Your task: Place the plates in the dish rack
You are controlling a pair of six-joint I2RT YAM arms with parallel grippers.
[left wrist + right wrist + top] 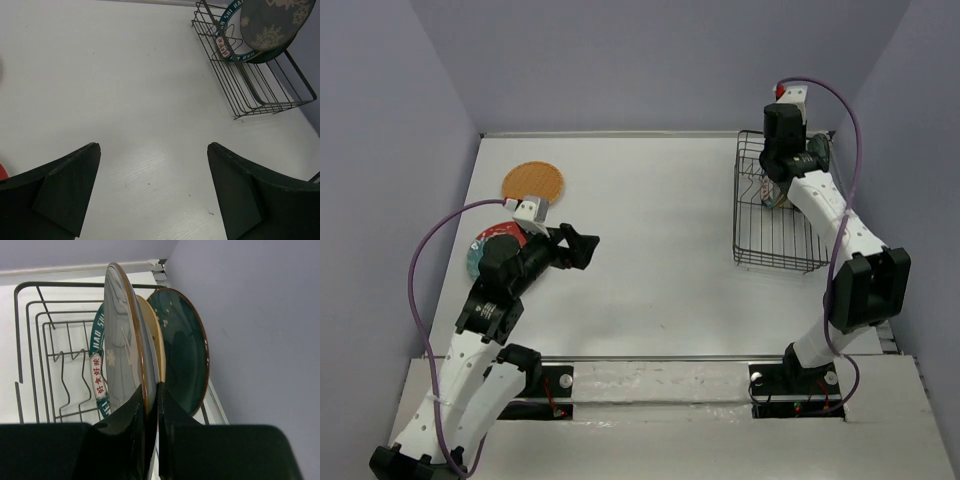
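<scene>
Next, my right gripper moves past the teal-lettered plate, away from the wall, then releases the grey-brown plate down in the dish rack's empty wires.
The black wire dish rack (760, 250) stands at the right. My right gripper (151, 388) is above it (776, 188), shut on the rim of the grey-brown plate (125, 340), which it holds upright. Behind that plate stand a cream plate (157, 335) and the dark teal plate (182, 355). Also behind the grey-brown plate stands a plate with a teal lettered rim (98, 377). The orange plate (533, 182) lies flat at the far left. The red-and-teal plate (480, 250) lies partly under my left arm. My left gripper (586, 247) is open and empty over bare table (152, 150).
The near end of the rack has free divider prongs (65, 380). The right wall (250, 340) runs close behind the rack. The left wall (390, 200) borders the table beside the two flat plates.
</scene>
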